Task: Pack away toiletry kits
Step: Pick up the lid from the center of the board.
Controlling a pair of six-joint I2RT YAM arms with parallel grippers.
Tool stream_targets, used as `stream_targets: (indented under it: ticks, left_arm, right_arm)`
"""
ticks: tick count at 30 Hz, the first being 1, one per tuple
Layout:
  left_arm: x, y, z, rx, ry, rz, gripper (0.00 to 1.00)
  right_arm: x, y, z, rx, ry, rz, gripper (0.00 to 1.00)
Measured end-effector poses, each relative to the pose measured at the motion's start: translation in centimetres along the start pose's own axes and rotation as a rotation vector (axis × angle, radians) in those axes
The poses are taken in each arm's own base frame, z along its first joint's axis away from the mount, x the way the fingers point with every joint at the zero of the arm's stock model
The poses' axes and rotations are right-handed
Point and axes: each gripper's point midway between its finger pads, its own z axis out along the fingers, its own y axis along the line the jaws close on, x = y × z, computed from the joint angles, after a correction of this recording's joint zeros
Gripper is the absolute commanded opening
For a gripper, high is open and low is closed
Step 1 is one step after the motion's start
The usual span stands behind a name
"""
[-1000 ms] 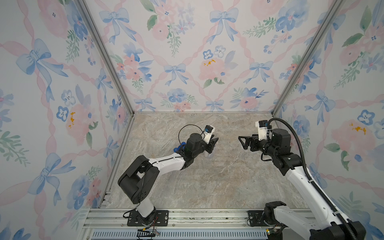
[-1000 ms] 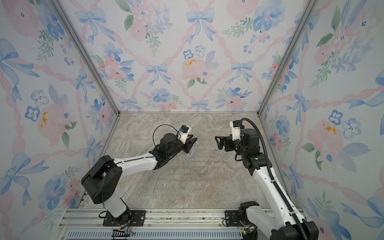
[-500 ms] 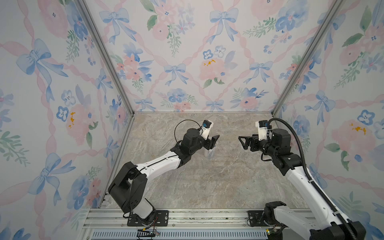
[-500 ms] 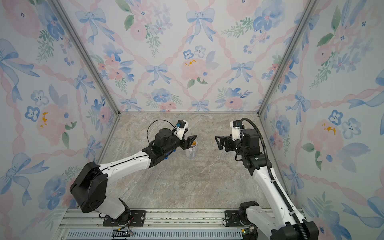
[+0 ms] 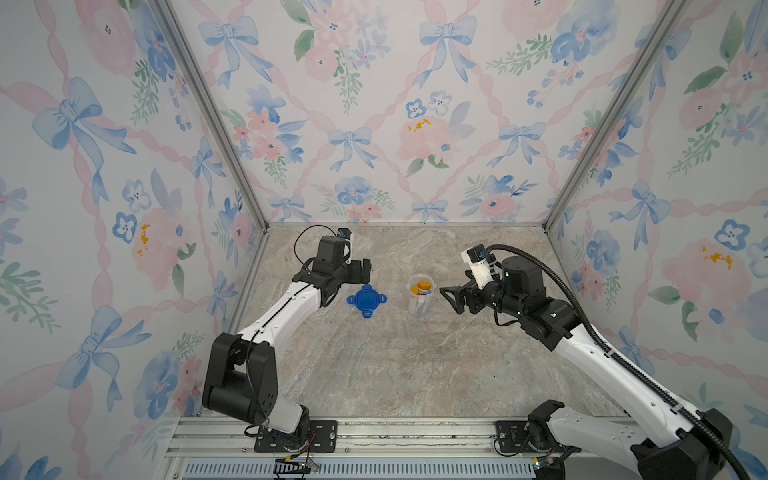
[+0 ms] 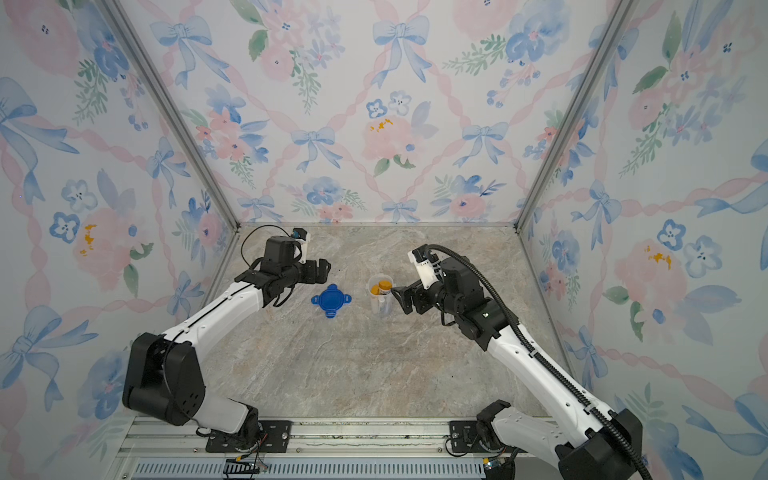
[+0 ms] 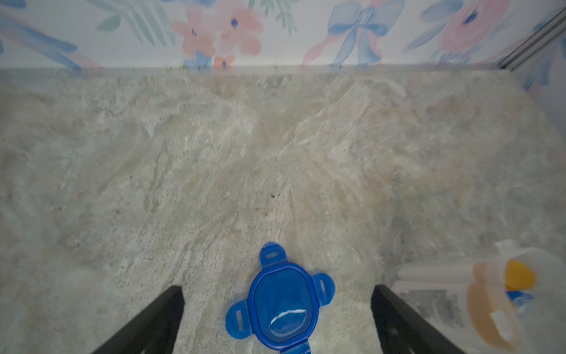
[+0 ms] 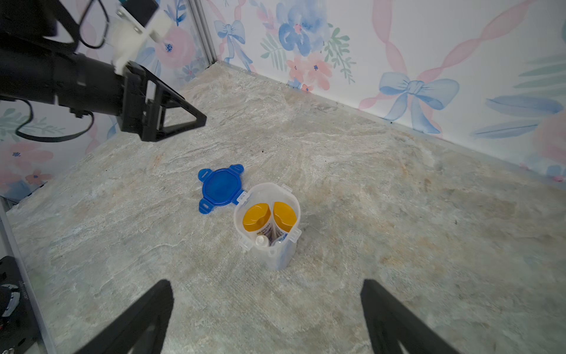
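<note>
I need to lower my open left gripper onto the lid's tab farthest from the cup and close its fingers, because that tab sticks out over bare tabletop.
The toiletry kits stand inside a clear plastic cup [image 5: 420, 308] [image 6: 381, 309] [image 8: 277, 260] in the middle of the table. Two yellow caps [image 8: 256, 217] [image 8: 284, 214] and a white tube's cap [image 8: 262, 240] show at its mouth. A round blue lid [image 5: 366, 300] [image 6: 331, 299] [image 7: 283, 303] [image 8: 221, 187] lies flat just left of the cup. My left gripper [image 5: 365, 270] [image 6: 322, 270] [image 7: 277, 289] hovers open and empty behind the lid. Right of the cup, my right gripper [image 5: 451, 297] [image 6: 397, 299] [image 8: 266, 285] points at it, open and empty.
The marble-look table [image 5: 395, 365] is boxed in by floral walls at the back and both sides. An aluminium rail [image 5: 374, 436] with both arm bases runs along the front edge.
My left gripper has pulled away from the cup toward the left rear and opened wide, uncovering the blue lid. The right arm has moved left toward the cup.
</note>
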Motion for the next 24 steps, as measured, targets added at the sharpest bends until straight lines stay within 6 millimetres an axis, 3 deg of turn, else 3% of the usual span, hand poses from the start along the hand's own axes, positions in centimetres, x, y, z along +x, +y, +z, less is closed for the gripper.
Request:
stream_targets:
  ticks: [4,7,14,17,24]
  left_arm:
    - [5.7,1.4,3.5,-0.085,0.205,0.025,0.98]
    - [7.7,2.1,4.3,-0.123,0.282,0.045,0.98]
    - [7.7,5.1,4.4,-0.13,0.289,-0.063,0.74]
    - [7.8,5.2,5.0,-0.099,0.289,-0.096,0.62]
    - [10.0,4.7,5.8,-0.009,0.321,-0.155,0.54]
  right_arm:
    - [0.8,0.0,0.7,-0.005,0.034,-0.002,0.97]
    - [1.5,0.1,1.8,-0.025,0.077,0.008,0.97]
    - [1.3,0.4,3.2,-0.058,0.102,0.014,0.97]
    - [1.4,0.4,3.2,-0.06,0.105,0.016,0.97]
    - [1.2,-0.8,3.2,-0.039,0.094,0.032,0.97]
